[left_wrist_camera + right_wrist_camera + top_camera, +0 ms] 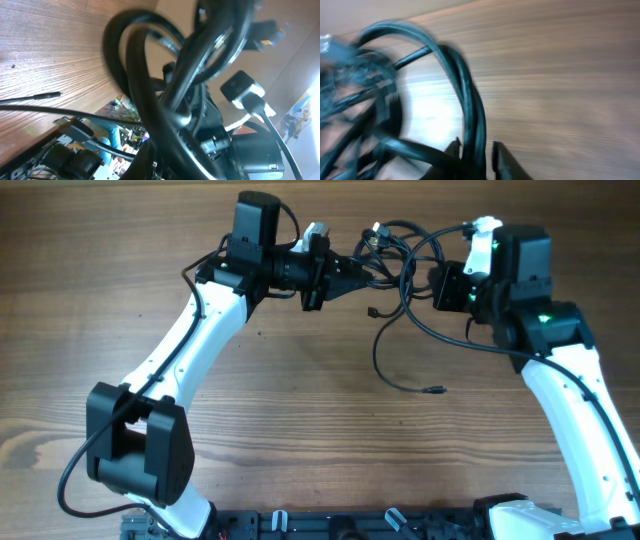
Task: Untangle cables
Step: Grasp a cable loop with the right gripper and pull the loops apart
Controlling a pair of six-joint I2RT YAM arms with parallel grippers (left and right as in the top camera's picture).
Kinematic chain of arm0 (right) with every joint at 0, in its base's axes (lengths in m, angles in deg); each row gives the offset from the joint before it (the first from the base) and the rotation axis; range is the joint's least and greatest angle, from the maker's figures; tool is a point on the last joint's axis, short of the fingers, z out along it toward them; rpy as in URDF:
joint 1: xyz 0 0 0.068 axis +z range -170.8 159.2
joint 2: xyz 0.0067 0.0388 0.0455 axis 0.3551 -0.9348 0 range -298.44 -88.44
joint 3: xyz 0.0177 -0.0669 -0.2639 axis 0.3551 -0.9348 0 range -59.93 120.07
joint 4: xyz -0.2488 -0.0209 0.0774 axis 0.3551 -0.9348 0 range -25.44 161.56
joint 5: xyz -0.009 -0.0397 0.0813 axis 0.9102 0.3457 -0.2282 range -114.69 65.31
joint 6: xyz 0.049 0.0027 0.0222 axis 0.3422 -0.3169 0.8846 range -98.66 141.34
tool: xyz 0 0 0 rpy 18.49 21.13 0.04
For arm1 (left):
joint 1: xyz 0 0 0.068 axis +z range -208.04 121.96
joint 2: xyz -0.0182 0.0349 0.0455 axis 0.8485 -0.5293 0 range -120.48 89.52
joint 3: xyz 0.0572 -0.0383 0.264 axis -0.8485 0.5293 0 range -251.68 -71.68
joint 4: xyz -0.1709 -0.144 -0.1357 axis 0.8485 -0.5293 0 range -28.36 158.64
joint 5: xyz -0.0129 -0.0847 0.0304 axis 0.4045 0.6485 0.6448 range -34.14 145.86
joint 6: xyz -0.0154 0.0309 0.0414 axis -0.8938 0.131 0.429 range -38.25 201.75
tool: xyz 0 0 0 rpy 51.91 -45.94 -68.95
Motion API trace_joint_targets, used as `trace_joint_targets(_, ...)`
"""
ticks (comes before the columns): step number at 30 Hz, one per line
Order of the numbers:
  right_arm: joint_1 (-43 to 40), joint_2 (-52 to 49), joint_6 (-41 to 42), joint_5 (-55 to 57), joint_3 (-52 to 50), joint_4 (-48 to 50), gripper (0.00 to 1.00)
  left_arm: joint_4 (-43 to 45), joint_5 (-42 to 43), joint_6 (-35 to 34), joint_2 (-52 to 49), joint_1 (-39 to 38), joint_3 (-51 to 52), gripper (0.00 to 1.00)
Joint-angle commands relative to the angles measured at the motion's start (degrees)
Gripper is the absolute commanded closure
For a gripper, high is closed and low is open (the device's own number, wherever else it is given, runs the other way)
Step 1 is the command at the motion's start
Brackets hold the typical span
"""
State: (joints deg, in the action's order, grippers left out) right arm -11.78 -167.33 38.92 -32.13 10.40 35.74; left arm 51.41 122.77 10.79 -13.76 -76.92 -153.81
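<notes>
The robot's left gripper holds the knotted bundle of cables, so next the right gripper should open its fingers to let go of the loop between them and pull back slightly.
The cables are a knotted black bundle at the far middle of the table, held up between both grippers. My left gripper reaches in from the left and is shut on the bundle. In the left wrist view thick loops of the cables fill the frame and hide the jaws. My right gripper holds a loop from the right. In the right wrist view two strands of the cables run between its fingers. Loose strands trail down to a small plug on the table.
The wooden table spreads all around. Another small plug end hangs below the bundle. A black rail runs along the near edge between the arm bases.
</notes>
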Motion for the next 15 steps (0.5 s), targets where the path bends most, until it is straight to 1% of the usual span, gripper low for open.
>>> trace_joint_targets(1, -0.2, 1.6, 8.3, 27.3, 0.7, -3.3, 0.68, 0.3, 2.6, 3.5, 0.5, 0.6, -0.4, 0.96)
trace_joint_targets(2, -0.2, 2.1, 9.5, 29.4, 0.7, -3.8, 0.61, 0.3, 2.5, 4.2, 0.5, 0.6, -0.4, 0.96)
trace_joint_targets(4, -0.2, 2.7, 9.0, 27.8, 0.7, -3.7, 0.41, 0.3, 2.4, 4.5, 0.5, 0.6, -0.4, 0.96)
trace_joint_targets(5, -0.2, 2.8, 7.8, 25.0, 0.7, -3.4, 0.27, 0.3, 2.2, 4.6, 0.5, 0.6, -0.4, 0.96)
trace_joint_targets(7, -0.2, 3.0, 3.9, 16.2, 0.7, -2.2, 0.24, 0.3, 2.0, 5.0, 0.5, 0.6, -0.4, 0.96)
trace_joint_targets(8, -0.2, 3.0, 1.2, 10.3, 0.7, -1.2, 0.19, 0.3, 1.8, 6.6, 0.5, 0.6, -0.4, 0.96)
trace_joint_targets(9, -0.2, 3.0, -1.2, 6.1, 0.7, -0.5, 0.18, 0.3, 1.6, 8.4, 0.5, 0.6, -0.4, 0.96)
trace_joint_targets(10, -0.2, 3.0, -4.4, 0.5, 0.7, 0.4, 0.18, 0.2, 1.4, 12.3, 0.5, 0.6, -0.4, 0.96)
trace_joint_targets(12, -0.2, 3.1, -5.7, -3.3, 0.7, 1.5, 0.18, -0.4, 1.3, 19.8, 0.4, 0.6, -0.4, 0.96)
trace_joint_targets(13, -0.2, 3.2, -6.4, -4.3, 0.7, 2.3, 0.18, -1.3, 1.2, 26.3, 0.4, 0.6, -0.4, 0.96)
trace_joint_targets(15, -0.6, 3.4, -6.9, -4.9, 1.2, 2.8, 0.18, -6.5, 0.8, 40.5, 0.4, 0.5, -0.4, 0.96)
